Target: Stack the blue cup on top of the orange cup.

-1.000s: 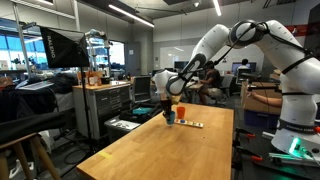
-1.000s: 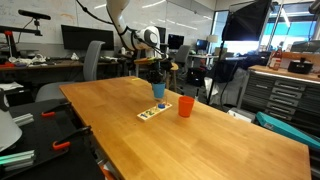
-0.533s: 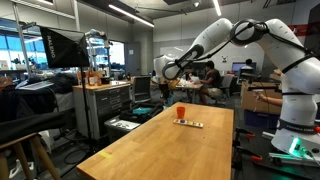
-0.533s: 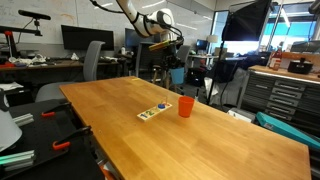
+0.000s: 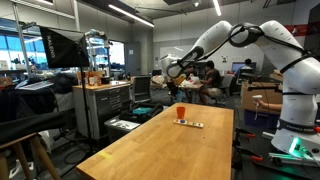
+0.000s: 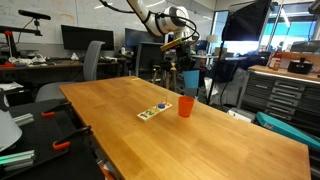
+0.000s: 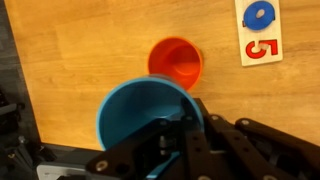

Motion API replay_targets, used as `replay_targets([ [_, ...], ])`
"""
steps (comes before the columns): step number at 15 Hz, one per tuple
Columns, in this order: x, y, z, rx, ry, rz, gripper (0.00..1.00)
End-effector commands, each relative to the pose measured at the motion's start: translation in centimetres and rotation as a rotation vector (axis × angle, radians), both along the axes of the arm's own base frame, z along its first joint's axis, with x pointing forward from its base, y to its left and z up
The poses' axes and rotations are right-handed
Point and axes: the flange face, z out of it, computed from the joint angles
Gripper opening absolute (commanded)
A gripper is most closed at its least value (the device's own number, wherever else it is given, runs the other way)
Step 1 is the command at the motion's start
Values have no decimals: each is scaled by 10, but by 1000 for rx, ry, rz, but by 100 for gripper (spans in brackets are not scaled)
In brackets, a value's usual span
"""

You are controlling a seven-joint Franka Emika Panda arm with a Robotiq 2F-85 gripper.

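The blue cup (image 6: pixel 190 78) hangs high and only overlaps the orange cup's edge, so my gripper should move over the orange cup's opening (image 6: pixel 186 98) and go down into it.
The orange cup (image 7: pixel 176 60) stands upright on the wooden table, open end up; it shows in both exterior views (image 6: pixel 186 105) (image 5: pixel 181 112). My gripper (image 7: pixel 162 135) is shut on the rim of the blue cup (image 7: pixel 140 108) and holds it upright in the air. In the wrist view the blue cup overlaps the orange cup's near edge from above. In an exterior view the blue cup (image 6: pixel 190 78) hangs under the gripper (image 6: pixel 187 62), well above the orange cup. The gripper also shows high above the table in an exterior view (image 5: pixel 173 74).
A wooden board with a blue ring and a red 5 (image 7: pixel 258 30) (image 6: pixel 153 111) (image 5: pixel 189 123) lies on the table (image 6: pixel 200 140) beside the orange cup. Chairs, cabinets and monitors stand around the table.
The gripper has lifted the blue cup off the table beside the board and carried it up and across to above the orange cup.
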Motion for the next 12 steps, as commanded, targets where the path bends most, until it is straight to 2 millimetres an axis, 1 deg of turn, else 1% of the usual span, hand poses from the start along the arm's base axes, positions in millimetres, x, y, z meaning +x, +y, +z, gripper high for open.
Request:
replay_targets([
  [1, -12, -2, -25, -33, 61, -24, 1],
  [3, -17, 0, -37, -30, 85, -27, 1],
  [6, -22, 1, -49, -18, 98, -26, 1],
  [10, -21, 1, -50, -15, 97, -32, 1],
  [11, -21, -1, -49, -14, 94, -35, 3],
  [12, -21, -2, -48, -13, 95, -36, 30],
])
